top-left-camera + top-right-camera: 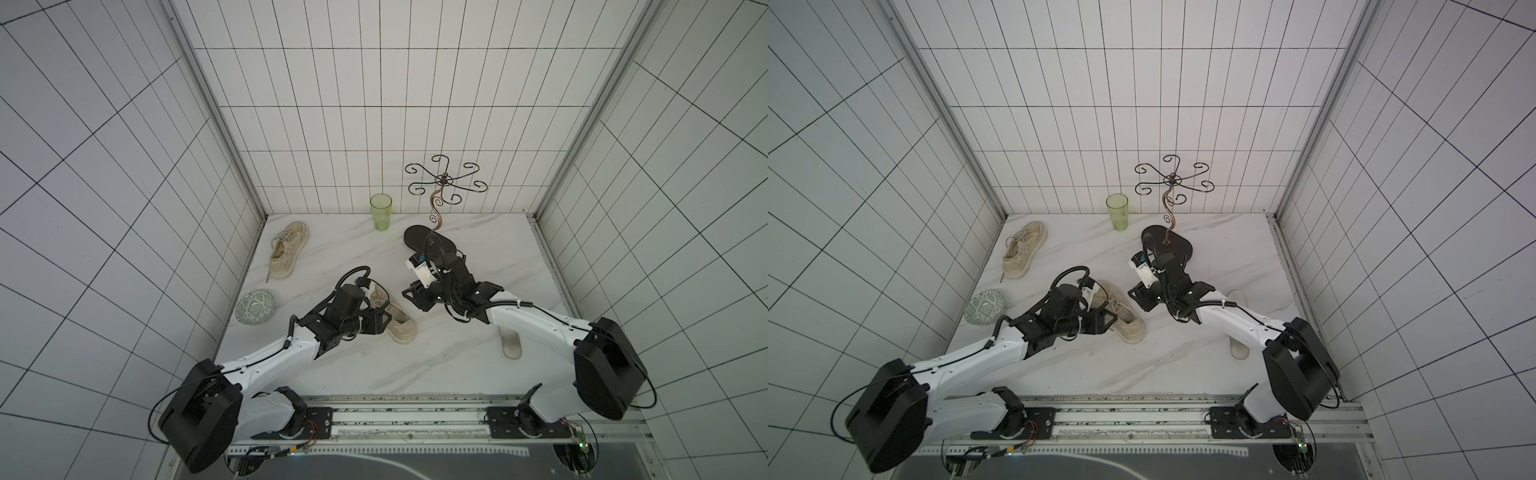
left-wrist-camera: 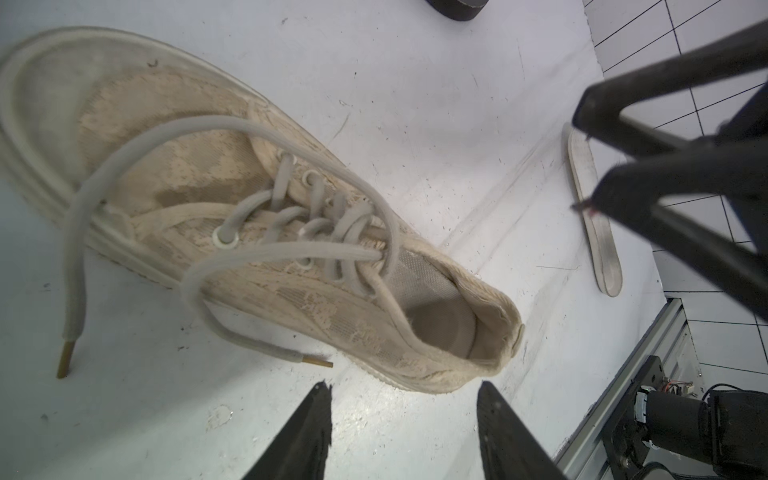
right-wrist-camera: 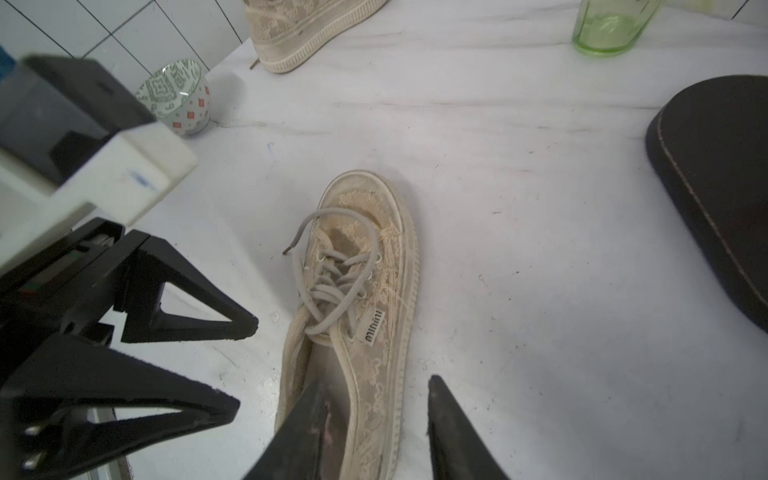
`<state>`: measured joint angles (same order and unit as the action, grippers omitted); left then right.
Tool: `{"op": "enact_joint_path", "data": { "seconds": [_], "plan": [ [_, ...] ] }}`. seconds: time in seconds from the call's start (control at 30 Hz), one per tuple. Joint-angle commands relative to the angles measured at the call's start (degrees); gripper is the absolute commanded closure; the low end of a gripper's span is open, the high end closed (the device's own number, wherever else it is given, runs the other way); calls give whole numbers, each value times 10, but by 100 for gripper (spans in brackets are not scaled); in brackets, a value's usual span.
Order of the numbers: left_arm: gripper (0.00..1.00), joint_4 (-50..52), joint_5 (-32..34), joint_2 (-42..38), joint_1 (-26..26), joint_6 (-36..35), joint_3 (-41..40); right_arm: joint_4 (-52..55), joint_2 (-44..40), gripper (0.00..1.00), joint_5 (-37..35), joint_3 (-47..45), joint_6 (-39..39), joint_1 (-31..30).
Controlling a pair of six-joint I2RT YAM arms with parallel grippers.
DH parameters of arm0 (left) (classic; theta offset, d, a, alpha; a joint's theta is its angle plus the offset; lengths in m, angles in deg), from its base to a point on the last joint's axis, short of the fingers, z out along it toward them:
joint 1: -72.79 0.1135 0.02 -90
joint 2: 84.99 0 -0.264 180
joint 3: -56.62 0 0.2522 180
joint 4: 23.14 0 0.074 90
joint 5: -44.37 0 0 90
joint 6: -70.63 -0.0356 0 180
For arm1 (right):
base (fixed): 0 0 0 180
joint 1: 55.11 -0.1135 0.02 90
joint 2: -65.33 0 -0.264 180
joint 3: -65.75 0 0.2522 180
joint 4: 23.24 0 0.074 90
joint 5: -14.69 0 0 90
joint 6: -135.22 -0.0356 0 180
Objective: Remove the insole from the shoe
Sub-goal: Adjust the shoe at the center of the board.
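The shoe's near side collar (image 1: 392, 325) (image 2: 402, 321) is a thin rim that rises beside the shoe's hollow opening, so the left gripper needs to go down toward the shoe next, with its open fingers on both sides of that collar, to close.
A beige lace shoe (image 1: 400, 325) (image 1: 1126, 316) lies mid-table, laces loose, heel toward the front. In the left wrist view its heel opening (image 2: 440, 328) shows a beige lining inside. A whitish insole (image 1: 510, 344) (image 1: 1239, 350) (image 2: 595, 216) lies flat on the table to the right, partly under my right arm. My left gripper (image 2: 404, 386) (image 3: 245, 365) hangs open just short of the heel, holding nothing. My right gripper (image 3: 374, 380) (image 2: 579, 163) hovers open to the right of the heel, one finger over the shoe's opening, one beyond its side wall.
A second beige shoe (image 1: 288, 249) lies at the back left, a patterned bowl (image 1: 254, 311) by the left wall. A green cup (image 1: 381, 212) and a wire stand on a black oval base (image 1: 417, 237) stand at the back. Tiled walls close three sides.
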<state>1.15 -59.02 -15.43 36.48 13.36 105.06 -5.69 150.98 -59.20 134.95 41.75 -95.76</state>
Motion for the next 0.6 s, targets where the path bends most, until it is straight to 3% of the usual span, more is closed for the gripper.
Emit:
{"op": "enact_joint_path", "data": {
  "seconds": [0.0,0.17,0.3,0.5,0.57],
  "plan": [
    [45,-39,26,25,-7,8,21,50,21,57,-20,-8,15,-25],
    [46,-39,55,64,-15,8,28,45,41,56,-32,-16,7,-38],
    [53,-52,70,92,-20,7,32,44,67,55,-43,-9,13,-40],
    [88,-58,97,117,-25,2,35,41,118,59,-52,20,17,-43],
    [100,-57,98,115,-25,-3,30,41,130,68,-73,28,17,-43]
  ]
}}
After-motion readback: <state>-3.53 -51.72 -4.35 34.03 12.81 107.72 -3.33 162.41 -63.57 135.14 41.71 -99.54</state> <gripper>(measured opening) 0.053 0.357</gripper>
